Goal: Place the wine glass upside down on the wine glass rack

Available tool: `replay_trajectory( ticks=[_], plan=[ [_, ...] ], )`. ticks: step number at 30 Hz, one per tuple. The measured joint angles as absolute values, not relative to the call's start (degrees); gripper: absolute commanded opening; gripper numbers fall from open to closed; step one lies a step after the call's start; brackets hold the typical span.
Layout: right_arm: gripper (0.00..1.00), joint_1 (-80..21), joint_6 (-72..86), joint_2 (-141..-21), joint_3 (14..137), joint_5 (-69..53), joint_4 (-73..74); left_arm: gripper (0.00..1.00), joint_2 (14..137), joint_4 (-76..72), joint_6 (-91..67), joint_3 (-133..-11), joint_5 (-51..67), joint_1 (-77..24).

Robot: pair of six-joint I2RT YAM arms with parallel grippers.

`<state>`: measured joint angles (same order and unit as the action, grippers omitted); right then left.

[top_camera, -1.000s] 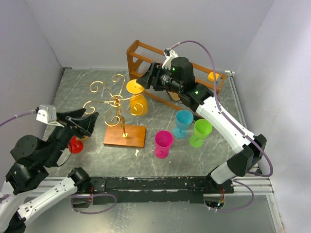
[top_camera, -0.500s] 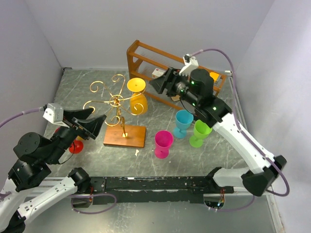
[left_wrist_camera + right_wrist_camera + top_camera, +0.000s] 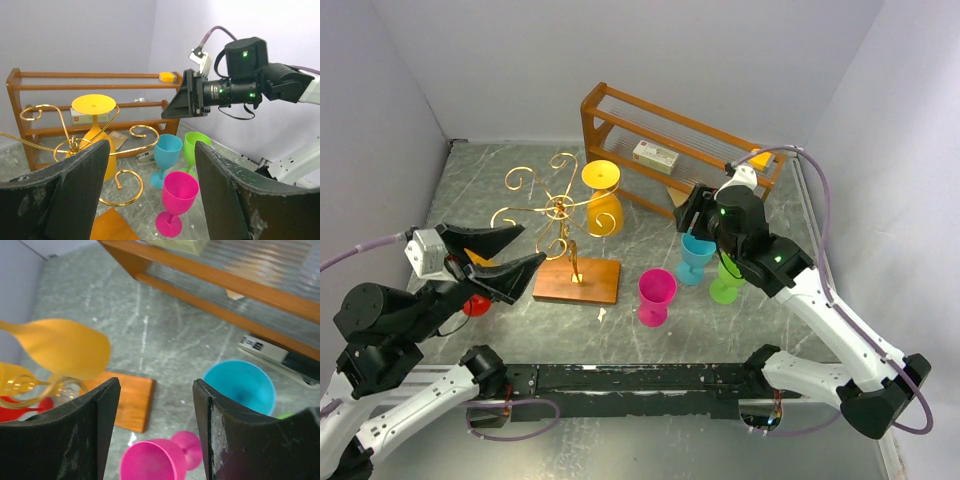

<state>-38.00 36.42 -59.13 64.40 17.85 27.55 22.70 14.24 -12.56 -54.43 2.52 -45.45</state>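
The blue glass's rim (image 3: 684, 243) (image 3: 206, 377) on the glass's side facing the rack is next for my right gripper, which will tilt its fingers down and lower to it.
The gold wire rack (image 3: 558, 210) stands on its wooden base (image 3: 577, 281) left of centre. An orange wine glass (image 3: 603, 200) hangs upside down on it, foot up; it also shows in the left wrist view (image 3: 95, 130) and the right wrist view (image 3: 65, 347). Pink (image 3: 656, 296), blue (image 3: 698, 252) and green (image 3: 732, 272) glasses stand upright to the rack's right. A red glass (image 3: 475, 303) is partly hidden under my left arm. My left gripper (image 3: 533, 246) is open and empty, left of the base. My right gripper (image 3: 692, 218) is open and empty, above the blue glass.
The brown wooden shelf (image 3: 670, 150) runs along the back right, with a small box (image 3: 655, 155) on it and an orange item (image 3: 760, 157) at its right end. Grey walls close in on the left, back and right.
My right gripper has let go of the orange glass's foot and drawn back right and nearer, to above the blue glass. The orange glass stays hanging. My left gripper has risen slightly.
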Motion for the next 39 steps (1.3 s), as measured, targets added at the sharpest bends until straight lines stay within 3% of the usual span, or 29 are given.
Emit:
replay_trajectory(
  ticks=[7,17,33,35,37,39],
  plan=[
    [0.58,-38.00,34.02,-61.69,62.81,18.74,32.10,0.81,21.52,11.64,-10.90,-54.17,4.03,-45.45],
    [0.38,-38.00,31.24,-68.58,61.30,18.70,32.99,0.81,22.00,10.41,-9.82,-54.22,5.08,-45.45],
    [0.20,-38.00,29.56,-74.08,61.23,20.16,34.54,0.81,24.88,9.28,-9.82,-54.50,6.79,-45.43],
    [0.14,-38.00,29.41,-74.30,61.23,20.16,34.57,0.80,24.99,9.02,-9.82,-54.50,8.32,-45.45],
    [0.00,-38.00,29.12,-74.59,61.23,20.14,34.54,0.79,25.15,8.69,-9.82,-54.50,9.98,-45.45],
    [0.00,-38.00,28.62,-74.89,61.23,20.10,34.48,0.80,25.45,8.49,-9.82,-54.50,11.09,-45.45]
  ],
)
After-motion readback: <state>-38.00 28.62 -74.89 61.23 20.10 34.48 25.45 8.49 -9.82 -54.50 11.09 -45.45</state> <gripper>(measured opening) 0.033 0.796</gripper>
